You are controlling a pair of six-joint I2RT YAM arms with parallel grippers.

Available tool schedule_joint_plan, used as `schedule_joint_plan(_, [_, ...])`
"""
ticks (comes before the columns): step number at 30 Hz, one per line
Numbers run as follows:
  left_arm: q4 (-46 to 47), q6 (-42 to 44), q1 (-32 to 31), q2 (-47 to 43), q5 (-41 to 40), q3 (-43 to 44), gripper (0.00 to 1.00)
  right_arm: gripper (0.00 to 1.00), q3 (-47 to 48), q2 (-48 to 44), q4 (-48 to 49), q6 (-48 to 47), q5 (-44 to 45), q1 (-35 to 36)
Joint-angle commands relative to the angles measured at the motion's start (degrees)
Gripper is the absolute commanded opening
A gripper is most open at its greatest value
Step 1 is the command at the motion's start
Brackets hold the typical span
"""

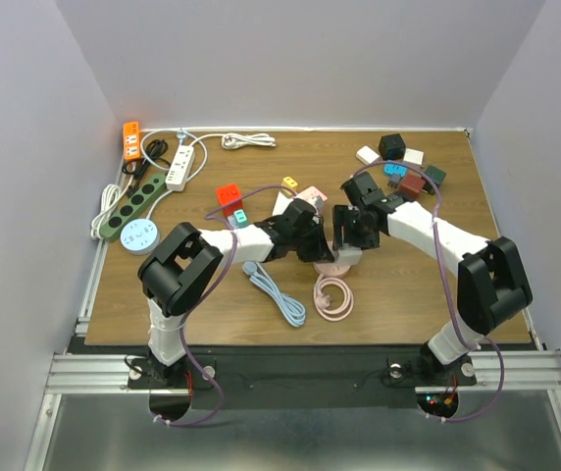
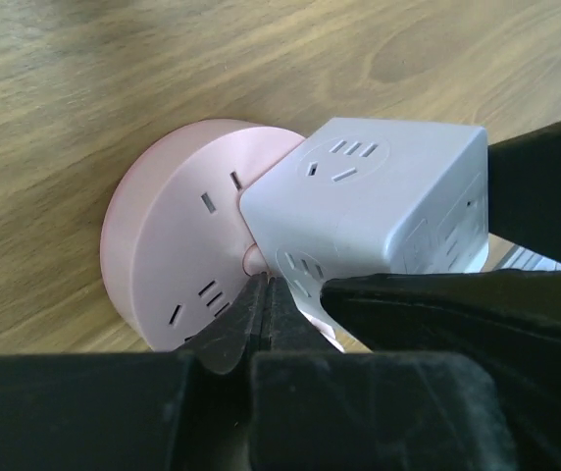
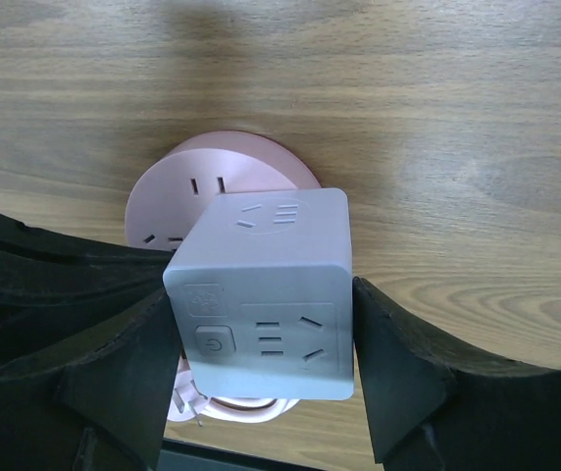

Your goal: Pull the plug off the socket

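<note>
My right gripper will lift the cube off the socket, swing outward, go down near the dark red adapter and let go there, because the tabletop there is bare.
A round pink socket [image 2: 163,245] lies on the wooden table, and a white cube plug [image 2: 379,196] with outlets on its faces sits against its top face, tilted. My right gripper [image 3: 266,334] is shut on the white cube plug [image 3: 266,294], one finger on each side. My left gripper [image 2: 264,287] is shut, its fingertips pressed together and touching the pink socket at the cube's base. In the top view both grippers, left [image 1: 317,245] and right [image 1: 347,234], meet over the pink socket [image 1: 342,263]. I cannot tell whether the cube's prongs sit in the socket [image 3: 212,167].
The socket's pink cable [image 1: 332,296] coils at the front, its plug [image 3: 187,397] lying in the coil. A light blue cable [image 1: 276,289] lies to the left. A red cube [image 1: 229,197], a green strip [image 1: 131,204], a white strip [image 1: 179,167] and adapters [image 1: 408,172] lie behind.
</note>
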Motion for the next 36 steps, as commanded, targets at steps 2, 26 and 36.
schedule_joint_plan(2, [-8.16, 0.73, 0.16, 4.73, -8.13, 0.72, 0.00, 0.00, 2.54, 1.57, -0.37, 2.39, -0.39, 1.22])
schedule_joint_plan(26, [-11.67, 0.55, 0.16, 13.35, -6.11, 0.19, 0.00, 0.00, 13.63, -5.99, -8.98, 7.05, 9.90, 1.75])
schedule_joint_plan(36, [-11.50, 0.20, 0.16, 12.12, -6.38, -0.25, 0.00, 0.08, 4.12, -3.78, -4.32, 7.05, 10.16, 1.66])
